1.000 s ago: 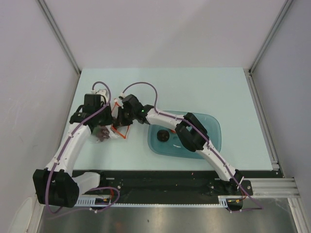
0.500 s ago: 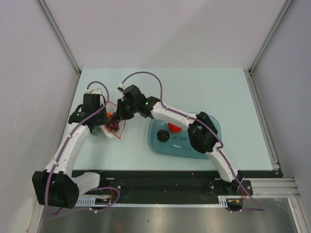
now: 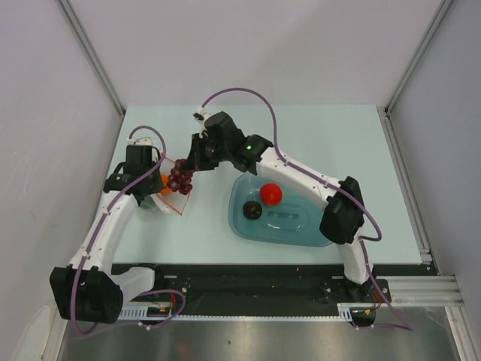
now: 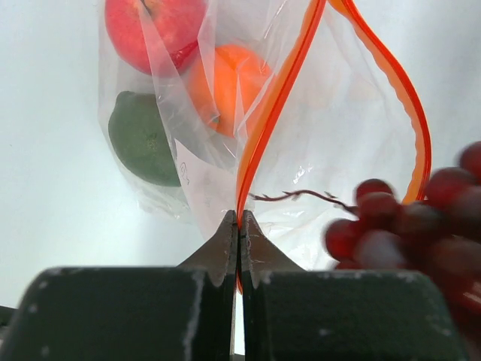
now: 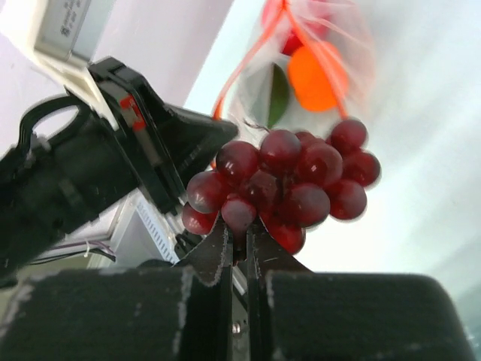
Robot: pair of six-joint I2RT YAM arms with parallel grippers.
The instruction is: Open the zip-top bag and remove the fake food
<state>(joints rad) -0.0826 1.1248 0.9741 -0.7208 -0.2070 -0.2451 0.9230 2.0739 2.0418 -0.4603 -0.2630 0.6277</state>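
My right gripper should swing across, lower the grapes and release them, since the empty part of the tub's bottom is below it and to its right in the top view.
The clear zip-top bag lies at the table's left with its orange-red strip gaping open. My left gripper is shut on that strip partway along one side of the mouth, and in the top view the left gripper sits at the bag's left side. Inside the bag are a red fruit, an orange and a green one. My right gripper is shut on the dark-red grapes, and holds the grapes just above the bag's mouth.
A teal translucent tub stands right of the bag, with a red fruit and a dark fruit in it. The right arm arches over the tub's far edge. Walls stand along the table's left, far and right sides.
My right gripper has drawn the grapes up out of the bag and moved toward the far side. Its arm has swung off the tub, uncovering the red fruit. The left gripper kept its hold.
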